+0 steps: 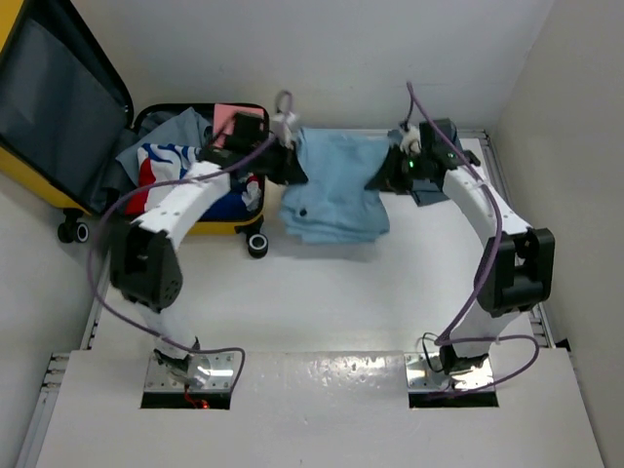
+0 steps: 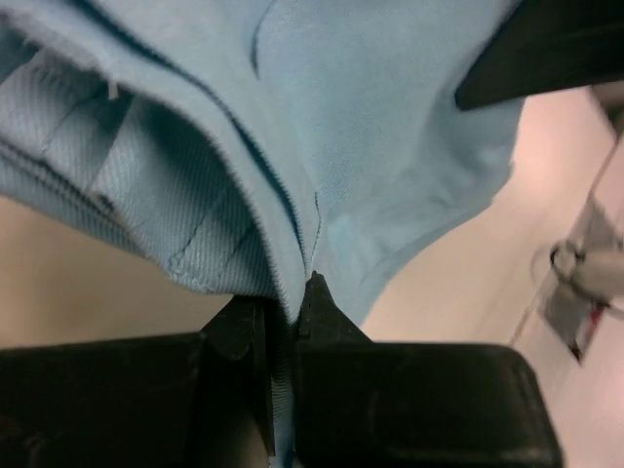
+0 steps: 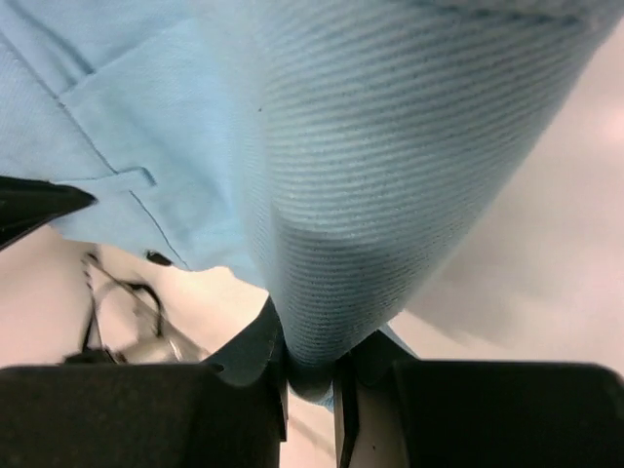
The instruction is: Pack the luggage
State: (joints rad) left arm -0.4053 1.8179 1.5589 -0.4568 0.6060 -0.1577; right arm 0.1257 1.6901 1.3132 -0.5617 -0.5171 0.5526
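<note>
The left gripper lifts across the open luggage toward its raised lid next. It then lowers by the case's edge there (image 1: 130, 162), since the light blue garment hangs outside.
The yellow luggage (image 1: 29, 174) lies open at the far left, its lid raised and clothes heaped inside. A light blue garment (image 1: 336, 190) hangs stretched between both grippers just right of the case. My left gripper (image 1: 291, 166) is shut on the garment's left edge; the cloth (image 2: 390, 127) is pinched between its fingers in the left wrist view. My right gripper (image 1: 388, 174) is shut on the garment's right edge; a fold of the ribbed blue cloth (image 3: 390, 195) sits between its fingers.
A small pink item (image 1: 229, 117) and red, white and blue clothes (image 1: 161, 161) lie in the case. A dark grey garment (image 1: 426, 193) lies under the right arm. Walls close in at the back and right. The case's black wheels (image 1: 257, 244) stick out at its near side.
</note>
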